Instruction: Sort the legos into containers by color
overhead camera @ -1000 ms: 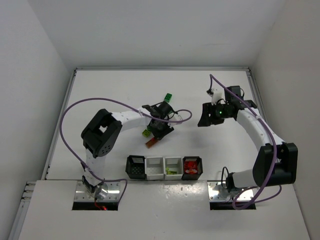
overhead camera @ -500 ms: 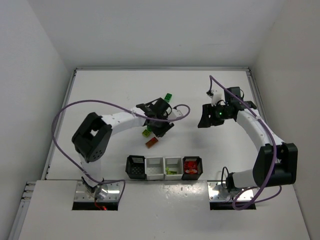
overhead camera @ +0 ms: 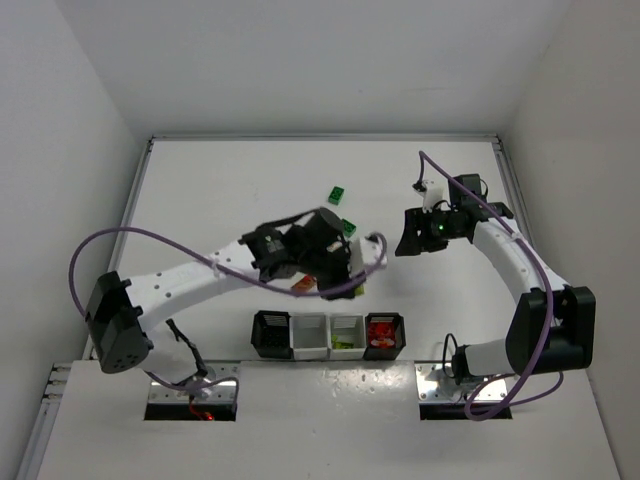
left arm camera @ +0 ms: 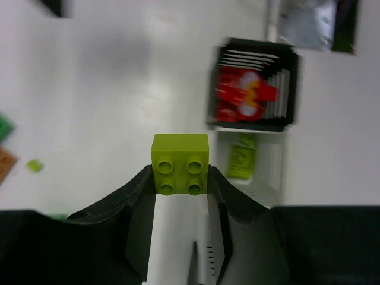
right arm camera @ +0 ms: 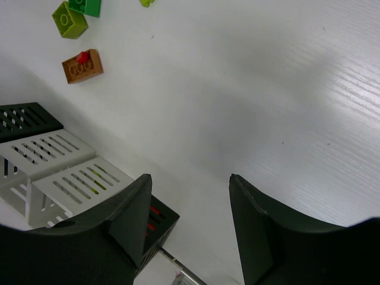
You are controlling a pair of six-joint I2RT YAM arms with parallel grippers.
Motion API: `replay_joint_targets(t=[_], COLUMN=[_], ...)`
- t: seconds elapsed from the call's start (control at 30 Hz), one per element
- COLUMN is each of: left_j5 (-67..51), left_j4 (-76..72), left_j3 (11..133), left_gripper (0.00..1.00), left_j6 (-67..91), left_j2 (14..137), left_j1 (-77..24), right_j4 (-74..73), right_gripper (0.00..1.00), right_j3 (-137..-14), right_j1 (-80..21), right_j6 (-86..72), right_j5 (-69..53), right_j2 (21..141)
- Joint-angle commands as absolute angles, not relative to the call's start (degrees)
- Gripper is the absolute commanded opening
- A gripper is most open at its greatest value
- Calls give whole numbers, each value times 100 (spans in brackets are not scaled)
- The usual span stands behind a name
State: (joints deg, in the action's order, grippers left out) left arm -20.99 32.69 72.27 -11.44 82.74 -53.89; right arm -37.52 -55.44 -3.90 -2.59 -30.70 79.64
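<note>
My left gripper holds the brick and next needs to move back and then down over the white bin beside the red bricks and release the brick, since matching yellow-green pieces are inside.
My left gripper [left arm camera: 180, 173] is shut on a yellow-green four-stud brick [left arm camera: 180, 162] and holds it above the table, just behind the row of bins; in the top view the gripper [overhead camera: 338, 262] hides most of the brick. The inner right white bin [overhead camera: 347, 334] holds yellow-green pieces [left arm camera: 241, 155]. The right black bin [overhead camera: 385, 334] holds red bricks [left arm camera: 244, 96]. The left black bin [overhead camera: 271, 333] and left white bin [overhead camera: 309, 335] look empty. My right gripper [right arm camera: 190, 185] is open and empty, hovering at the right [overhead camera: 412, 240].
Loose on the table are a dark green brick [overhead camera: 337, 194], another green one [overhead camera: 349, 226] and an orange-brown brick [overhead camera: 303, 286] with a small red piece on it [right arm camera: 82, 57]. The right wrist view also shows a yellow-green brick [right arm camera: 69, 19].
My left arm has risen, and its gripper has carried the yellow-green brick off the table, right and nearer to the bins. The right arm has not moved.
</note>
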Motion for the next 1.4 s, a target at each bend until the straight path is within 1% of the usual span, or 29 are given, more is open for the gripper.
replay_joint_targets(t=[0.0, 0.03, 0.17, 0.23, 0.3, 0.33, 0.37, 0.43, 0.47, 0.57, 0.63, 0.77, 0.9, 1.0, 1.03, 1.13, 1.2, 1.23, 1.37], left_j5=[-2374, -2373, -2373, -2154, -2040, -1909, -1820, -1530, -1477, -1047, -705, -177, -176, 43, 383, 738, 738, 738, 344], left_j4=[3787, 3788, 3911, 3911, 3911, 3911, 3911, 3841, 3789, 3674, 3561, 3340, 3278, 3226, 3226, 3226, 3165, 3164, 3339], left_j3=[6900, 6847, 6847, 6847, 6847, 6847, 6707, 6628, 6627, 6627, 6627, 6732, 6916, 7119, 7171, 7094, 6900, 6760, 6504], left_gripper=[23, 23, 23, 23, 26, 29, 36, 45, 51, 58, 59, 60, 61, 61, 61, 61, 61, 61, 64], left_j6=[-1555, -1556, -1556, -1556, -1608, -1608, -1608, -1608, -1608, -1538, -1398, -1091, -985, -809, -556, -150, -1, 139, 395], left_j2=[8095, 8025, 8147, 8147, 8270, 8271, 8271, 8323, 8323, 8323, 8262, 8314, 8201, 7990, 7859, 7735, 7682, 7682, 7909], left_j1=[-6212, -6475, -6749, -6837, -6996, -7057, -7188, -7242, -7303, -7304, -7304, -7006, -6681, -6408, -6129, -5328, -4889, -4513, -3711], right_j4=[-3612, -3612, -3612, -3612, -3612, -3612, -3612, -3612, -3612, -3665, -3665, -3665, -3779, -3840, -3893, -4025, -4104, -4104, -4104], right_gripper=[56, 56, 56, 56, 56, 56, 56, 56, 56, 56, 56, 56, 56, 56, 56, 54, 52, 51, 49], right_j3=[-5660, -5660, -5660, -5660, -5660, -5660, -5660, -5660, -5660, -5660, -5660, -5660, -5722, -5722, -5722, -5976, -6257, -6475, -7099], right_j1=[-422, -422, -422, -422, -422, -422, -422, -422, -422, -422, -483, -483, -483, -606, -659, -1053, -1448, -1581, -2082], right_j6=[-193, -193, -193, -141, -141, -141, -141, -141, -141, -88, -88, -88, 34, 193, 193, 396, 518, 519, 396], right_j5=[-3234, -3234, -3234, -3182, -3182, -3182, -3182, -3182, -3182, -3243, -3243, -3296, -3418, -3839, -3893, -3894, -3710, -3631, -3122], right_j2=[8006, 8007, 8007, 8007, 8007, 8007, 8007, 8007, 8007, 8007, 8007, 8060, 8112, 8112, 8191, 8437, 8735, 8841, 9526])
